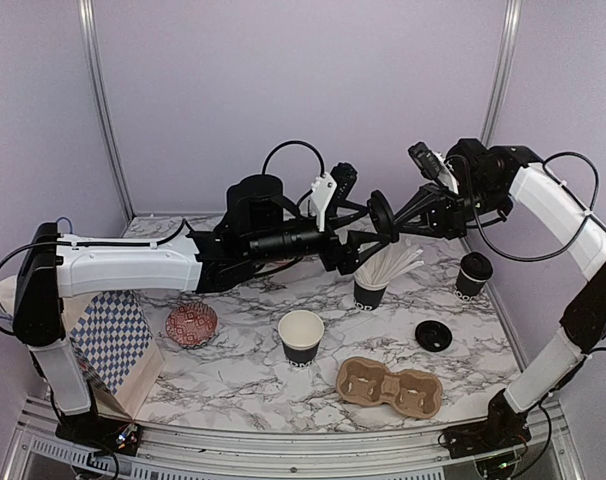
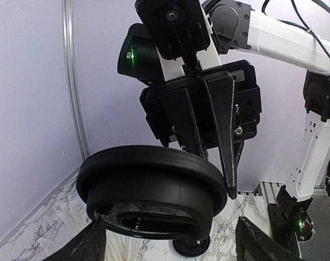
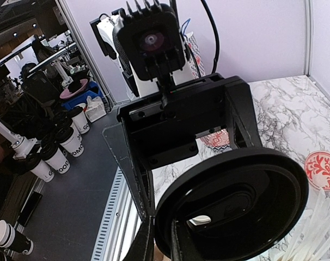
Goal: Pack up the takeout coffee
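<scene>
My left gripper should next move a little farther toward the lid and close its fingers on the lid's narrower side [image 1: 376, 217] [image 2: 148, 197], because my right gripper holds only the lid's rim.
One black lid [image 1: 381, 214] of the takeout coffee hangs in the air above the table's middle. My right gripper [image 3: 164, 239] is shut on its rim, and the lid [image 3: 236, 206] takes up the lower right of the right wrist view. My left gripper [image 2: 170, 247] faces it, open, with one finger on each side of the lid [image 2: 151, 187]; whether they touch it I cannot tell. Below stand an open black cup [image 1: 301, 335], white inside, and a capped cup [image 1: 473, 274] at the right. Another lid [image 1: 433, 335] lies flat on the marble.
A black cup full of white sticks [image 1: 371, 285] stands right under the two grippers. The brown two-hole carrier tray [image 1: 390, 387] lies near the front edge. A red patterned disc [image 1: 191, 323] and a blue chequered bag [image 1: 113, 345] are at the left.
</scene>
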### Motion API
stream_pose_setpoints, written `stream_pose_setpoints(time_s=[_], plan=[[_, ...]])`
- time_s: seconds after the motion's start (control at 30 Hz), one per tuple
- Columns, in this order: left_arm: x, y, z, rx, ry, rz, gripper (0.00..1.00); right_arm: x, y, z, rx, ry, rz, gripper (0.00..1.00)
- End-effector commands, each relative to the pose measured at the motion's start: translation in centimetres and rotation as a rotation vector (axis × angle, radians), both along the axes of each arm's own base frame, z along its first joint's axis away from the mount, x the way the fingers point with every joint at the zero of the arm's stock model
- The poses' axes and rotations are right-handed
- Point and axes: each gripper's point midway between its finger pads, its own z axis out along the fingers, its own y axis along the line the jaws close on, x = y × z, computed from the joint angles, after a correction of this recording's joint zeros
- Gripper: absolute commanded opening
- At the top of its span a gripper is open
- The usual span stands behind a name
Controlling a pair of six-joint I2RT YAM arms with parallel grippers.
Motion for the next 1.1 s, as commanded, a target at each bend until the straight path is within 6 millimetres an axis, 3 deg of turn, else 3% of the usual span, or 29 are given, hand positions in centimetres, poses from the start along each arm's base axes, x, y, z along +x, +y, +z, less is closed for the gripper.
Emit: stream_pose_setpoints(time_s=[0.0,0.23,0.33,0.67,0.83,1.07], plan=[[-0.1,-0.5,2.2,-0.078,-0.031,-0.018,0.82,-0.7,0.2,1.2,0.021,-0.004,0.015,0.11],[0.2,-1.1,2.2,-0.086,-0.036,-0.023,0.80,-0.9,0.2,1.2,0.020,-0.004,0.016,0.11],[0.9,-1.1,2.0,-0.094,0.002,0.010,0.84,-1.0,0.2,1.2,0.018,-0.005,0.016,0.11],[1.4,0.7,1.8,-0.095,0.037,0.087,0.87,-0.8,0.3,0.8,0.013,0.002,0.013,0.11],[1.9,0.3,1.3,-0.083,0.022,0.103,0.90,-0.9,0.3,0.7,0.009,0.006,0.013,0.11],[1.2,-0.8,1.3,-0.078,-0.013,0.021,0.88,-1.1,0.5,0.5,0.002,0.010,0.019,0.11]])
